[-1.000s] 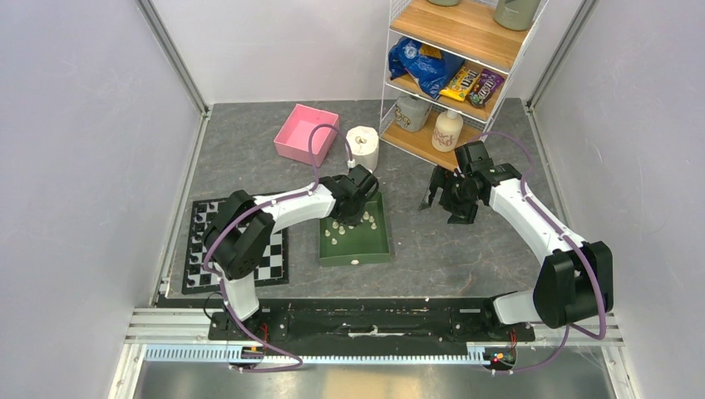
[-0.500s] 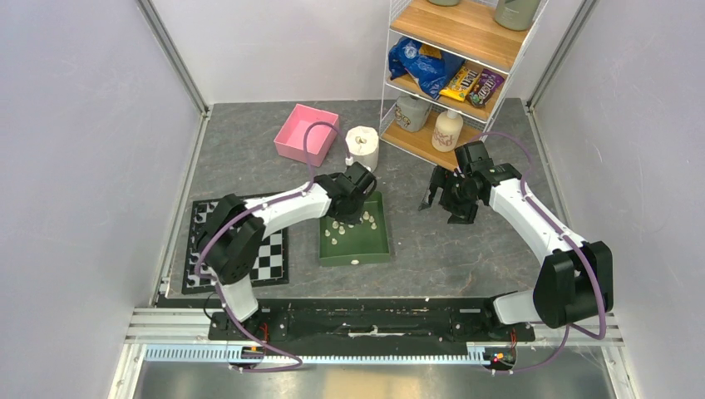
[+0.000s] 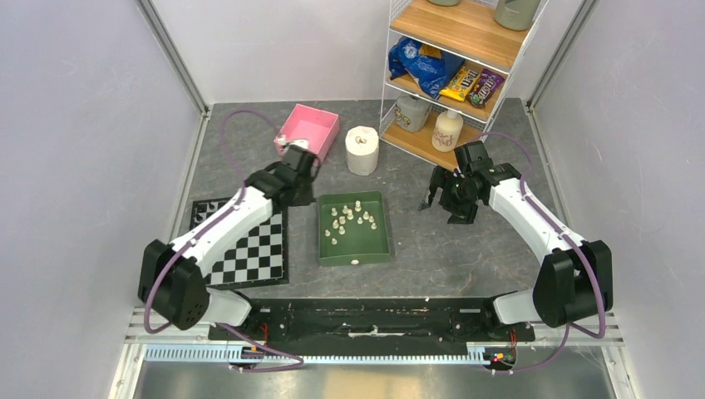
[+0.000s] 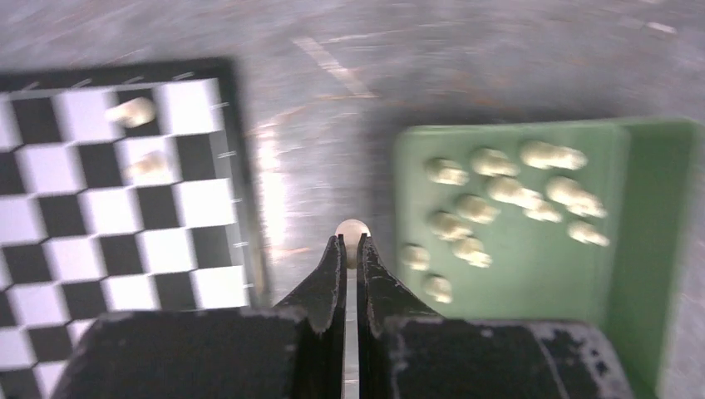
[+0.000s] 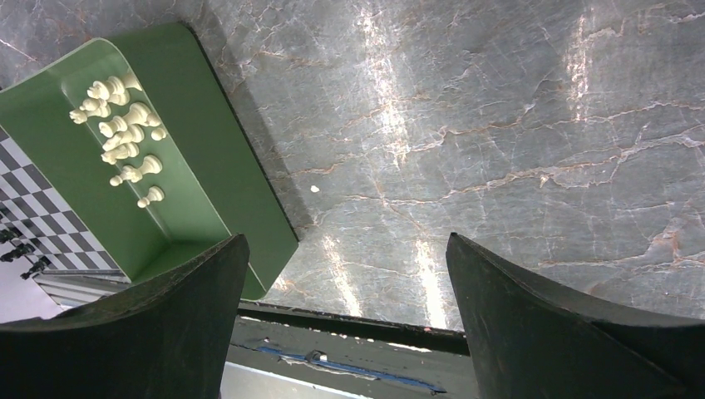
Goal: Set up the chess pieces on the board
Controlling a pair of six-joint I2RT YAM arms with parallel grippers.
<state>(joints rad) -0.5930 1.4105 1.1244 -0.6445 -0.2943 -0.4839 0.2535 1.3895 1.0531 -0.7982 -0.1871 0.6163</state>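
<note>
My left gripper swings left in the top view to the board's dark square continuing the white pieces' row next, then lowers and lets go.
My left gripper hangs over the table between the checkered board and the green tray. In the left wrist view it is shut on one cream-white chess piece at its tips. Two white pieces stand on the board. Several more white pieces lie in the tray. My right gripper is open and empty, right of the tray. Its wrist view shows the tray's pieces.
A pink box and a white paper roll stand behind the tray. A wire shelf rack with snacks and bottles is at the back right. Dark pieces stand at the board's edge. The left arm crosses over the board.
My left gripper has left the green tray and swung left toward the board with a white piece in it. The right arm has not moved.
</note>
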